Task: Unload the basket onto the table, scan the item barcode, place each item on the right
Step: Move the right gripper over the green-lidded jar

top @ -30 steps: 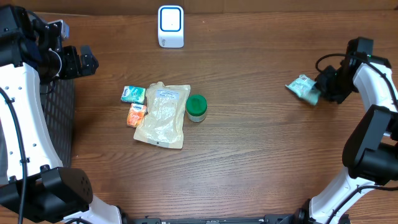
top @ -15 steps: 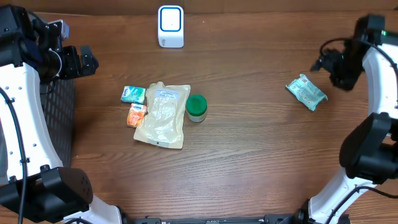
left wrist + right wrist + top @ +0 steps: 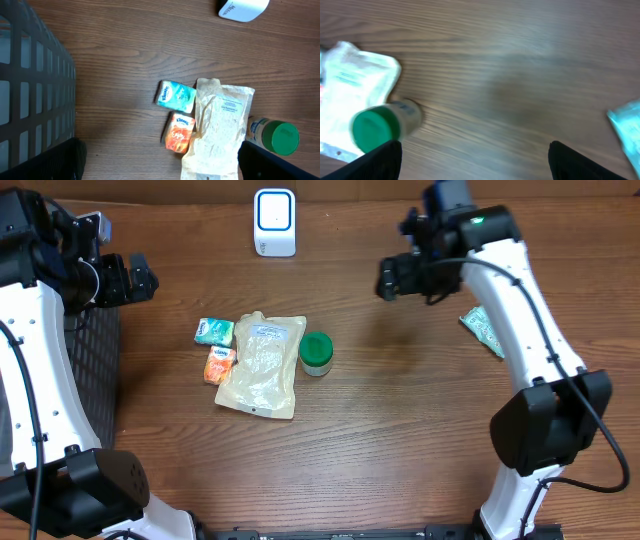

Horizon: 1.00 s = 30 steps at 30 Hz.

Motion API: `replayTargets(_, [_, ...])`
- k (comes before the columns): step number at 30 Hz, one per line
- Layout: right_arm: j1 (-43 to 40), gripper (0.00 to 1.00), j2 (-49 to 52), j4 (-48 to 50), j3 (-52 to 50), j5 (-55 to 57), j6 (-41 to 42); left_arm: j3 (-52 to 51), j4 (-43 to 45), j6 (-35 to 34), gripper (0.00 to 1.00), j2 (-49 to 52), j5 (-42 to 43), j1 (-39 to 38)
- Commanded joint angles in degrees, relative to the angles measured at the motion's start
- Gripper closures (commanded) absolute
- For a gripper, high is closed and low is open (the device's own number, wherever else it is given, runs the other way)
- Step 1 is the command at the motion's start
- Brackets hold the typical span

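The jar's green cap (image 3: 316, 349) (image 3: 375, 129) is on top of the upright jar, so my right gripper will move back and down to it next, to the left in the overhead view.
A white barcode scanner (image 3: 274, 222) with a blue face stands at the table's far edge. Left of centre lie a teal tissue pack (image 3: 214, 331), an orange pack (image 3: 219, 364), a clear pouch (image 3: 262, 365) and a green-lidded jar (image 3: 316, 353). A teal packet (image 3: 487, 330) lies alone at the right, its corner showing in the right wrist view (image 3: 627, 125). My right gripper (image 3: 390, 280) hangs open and empty above bare wood between the jar (image 3: 377, 127) and that packet. My left gripper (image 3: 140, 278) is open and empty at the far left, to the left of the pouch (image 3: 217, 130) and packs.
A black mesh basket (image 3: 95, 380) stands at the left edge of the table, and fills the left side of the left wrist view (image 3: 30, 90). Bare wood lies between the jar and the teal packet, and along the front of the table.
My right gripper opened and let go of the teal packet, which stays on the table at the right. The right arm then swung left to the middle; the left arm stayed put.
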Motion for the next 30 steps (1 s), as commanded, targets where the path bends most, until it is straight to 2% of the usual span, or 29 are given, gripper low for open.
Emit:
replayTargets(1, [2.91,0.09,-0.57,2.51,0.83,1.09,3.56,0.96,0.11,-0.46,0.00,-1.68,0.46,0.15])
replayTargets(6, [6.82,0.08,0.20,5.35,0.81,1.09,10.47,0.96,0.11,-0.46,0.00,-1.68,0.46,0.15])
replayTargets(9, [8.57,0.00,0.87,5.40,0.81,1.09,10.86,0.96,0.11,-0.46,0.00,-1.68,0.46,0.15])
replayTargets(30, [10.01,0.00,1.05,6.51,-2.21,-0.28,13.35,0.96,0.11,-0.46,0.00,-1.68,0.46,0.15])
